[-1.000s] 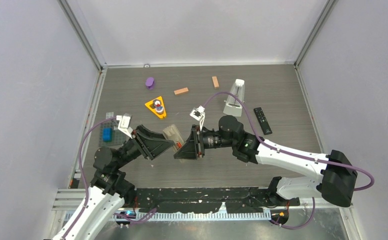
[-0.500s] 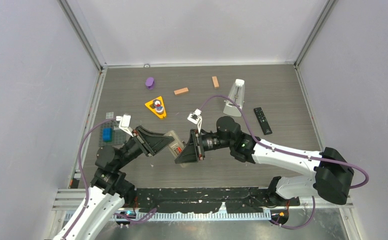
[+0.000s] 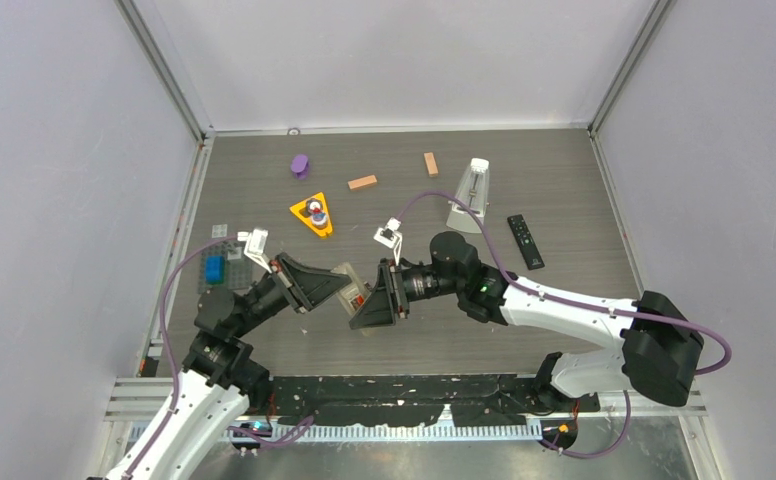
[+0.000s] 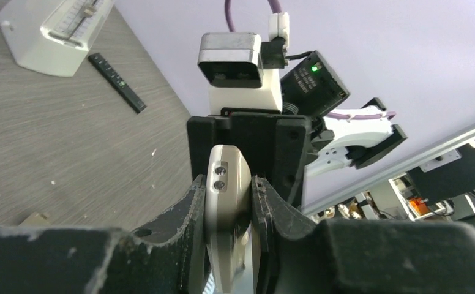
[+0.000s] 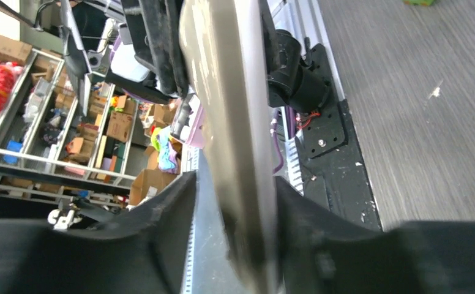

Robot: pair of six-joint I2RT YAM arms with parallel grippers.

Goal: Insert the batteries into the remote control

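Next I will back my right gripper off the remote (image 4: 226, 184), turn its fingers down and lower it onto the table's dark battery, since my left gripper holds the remote.
A silver-beige remote control (image 3: 345, 279) hangs above the table between my two grippers. My left gripper (image 3: 336, 287) is shut on one end of it; in the left wrist view the remote (image 4: 226, 184) sits edge-on, pinched between both fingers of this gripper (image 4: 228, 187). My right gripper (image 3: 366, 300) straddles the other end. In the right wrist view the remote (image 5: 223, 92) lies against the right finger with a gap to the left finger, so this gripper (image 5: 235, 190) is open. A small red spot (image 3: 360, 297) shows on the remote. I cannot make out any loose batteries.
A black remote (image 3: 525, 241) and a white metronome (image 3: 470, 195) stand at the right. Two orange-brown blocks (image 3: 362, 182), a purple piece (image 3: 300, 165) and a yellow triangle tray (image 3: 312, 216) lie at the back. A blue block (image 3: 214, 269) sits far left.
My right gripper has barely moved, and its jaws have opened wider round the free end of the remote. My left gripper, still holding the remote, has shifted only slightly.
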